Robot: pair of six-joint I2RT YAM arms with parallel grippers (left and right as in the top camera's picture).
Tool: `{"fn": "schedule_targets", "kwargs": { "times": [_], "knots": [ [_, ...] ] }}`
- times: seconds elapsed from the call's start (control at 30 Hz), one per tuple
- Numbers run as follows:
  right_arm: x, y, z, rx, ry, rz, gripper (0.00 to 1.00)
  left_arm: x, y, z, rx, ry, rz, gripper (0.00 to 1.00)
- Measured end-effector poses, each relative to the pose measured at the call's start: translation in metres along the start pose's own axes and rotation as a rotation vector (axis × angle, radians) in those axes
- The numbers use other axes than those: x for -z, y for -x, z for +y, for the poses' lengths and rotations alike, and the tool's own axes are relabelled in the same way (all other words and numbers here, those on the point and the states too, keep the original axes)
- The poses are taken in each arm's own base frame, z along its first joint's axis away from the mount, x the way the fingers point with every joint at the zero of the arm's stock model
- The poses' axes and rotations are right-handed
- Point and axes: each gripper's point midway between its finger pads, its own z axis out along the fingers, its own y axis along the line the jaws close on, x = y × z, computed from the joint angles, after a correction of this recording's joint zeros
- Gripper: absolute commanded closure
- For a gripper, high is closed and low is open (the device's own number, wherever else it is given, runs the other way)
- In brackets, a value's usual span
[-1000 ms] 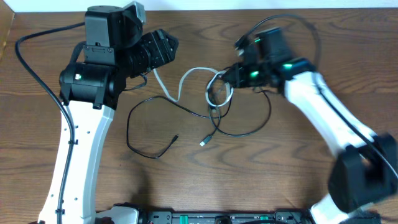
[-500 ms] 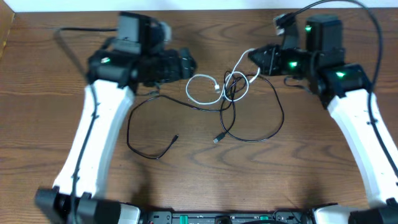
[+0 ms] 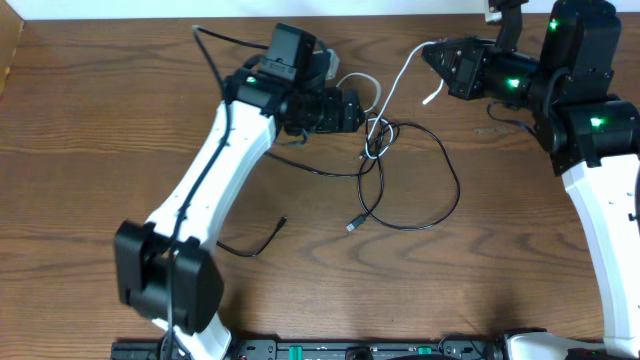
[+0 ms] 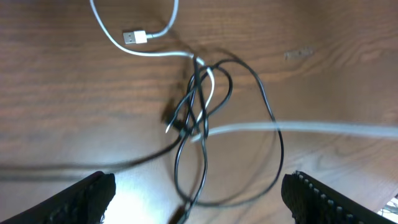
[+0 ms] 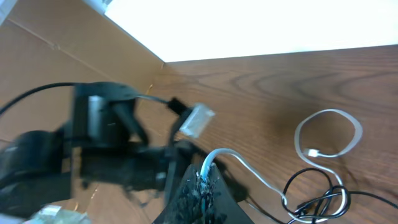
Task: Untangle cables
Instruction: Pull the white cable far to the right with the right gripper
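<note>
The white cable (image 3: 392,90) goes to the right in the overhead view next, pulled only partway out of the tangle by my right gripper before release, because it threads the black loops.
A white cable (image 3: 392,90) and a black cable (image 3: 457,190) are knotted together (image 3: 372,135) at the table's centre back. My right gripper (image 3: 435,58) is shut on the white cable (image 5: 219,154) and holds it taut above the table. My left gripper (image 3: 355,110) is open and hovers well above the tangle (image 4: 198,106), with its fingers wide apart (image 4: 199,190). The white cable's plug end (image 4: 134,36) lies loose beyond the knot. The black cable's plug (image 3: 352,226) lies toward the front. A second black cable end (image 3: 270,238) lies at the front left.
The wooden table (image 3: 80,200) is bordered by a cardboard wall (image 5: 56,56) at the back left. My left arm (image 3: 215,170) stretches diagonally from the front left to the centre. My right arm (image 3: 600,200) stands at the right edge.
My left arm has swung right and now hovers over the tangle. My right gripper has moved up and back with the white cable, pulling it taut. The white loop has shrunk toward the knot.
</note>
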Motion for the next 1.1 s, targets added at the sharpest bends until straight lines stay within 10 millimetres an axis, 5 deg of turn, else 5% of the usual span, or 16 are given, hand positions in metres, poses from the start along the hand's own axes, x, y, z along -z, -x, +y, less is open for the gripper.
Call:
{"fn": "schedule_targets", "kwargs": {
  "times": [0.3,0.47,0.67,0.9,1.1],
  "knots": [
    [0.012,0.012,0.016,0.040,0.036,-0.043,0.99,-0.061,0.015,0.017,0.084,-0.023,-0.001,0.33],
    [0.039,0.025,0.042,0.097,0.057,-0.109,0.99,-0.084,0.013,0.019,0.100,-0.062,0.025,0.35],
    [0.068,0.030,0.065,0.144,0.071,-0.166,0.99,-0.092,0.012,0.001,0.061,-0.098,0.017,0.35],
    [0.076,0.029,0.068,0.150,0.068,-0.171,0.99,-0.100,0.007,-0.029,-0.003,-0.141,0.012,0.35],
    [0.104,0.074,0.105,0.281,0.178,-0.340,0.99,-0.102,0.007,-0.026,-0.005,-0.115,0.002,0.34]
  ]
}}
